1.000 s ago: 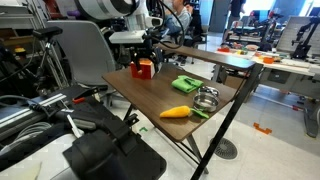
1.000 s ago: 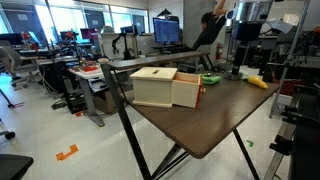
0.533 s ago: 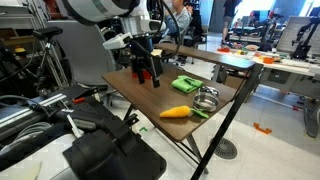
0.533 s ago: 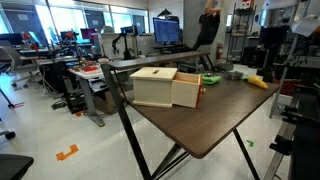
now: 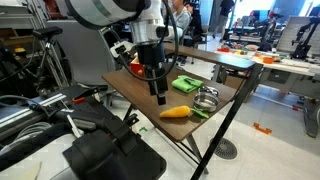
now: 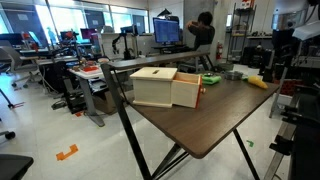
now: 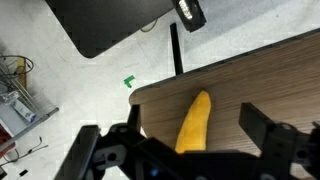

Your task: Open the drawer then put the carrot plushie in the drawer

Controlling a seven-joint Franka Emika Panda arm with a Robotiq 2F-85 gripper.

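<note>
The gripper moves away from my base, toward the metal bowl, and down to the carrot plushie's thick end (image 5: 186, 111) (image 7: 190, 144) next.
The carrot plushie (image 7: 193, 125) lies on the wooden table, orange tip pointing away, its green end hidden under the gripper body in the wrist view. It also shows in both exterior views (image 5: 177, 112) (image 6: 258, 82). My gripper (image 7: 197, 132) is open and empty just above it, one finger on each side, not touching. In both exterior views the gripper (image 5: 158, 92) (image 6: 272, 68) hangs over the table near the carrot. The drawer (image 6: 165, 87), a box with a tan top, stands at the table's far end with its inner part slid out. It is mostly hidden behind my arm in an exterior view (image 5: 136, 68).
A green cloth (image 5: 187, 85) and a round metal bowl (image 5: 207, 98) lie beside the carrot. The table edge (image 7: 160, 85) runs close to the carrot's tip, with floor and a black stand top (image 7: 105, 25) below. Chairs and desks surround the table.
My gripper has left the drawer and moved across the table, lowering over the carrot plushie. The drawer and the carrot have not moved.
</note>
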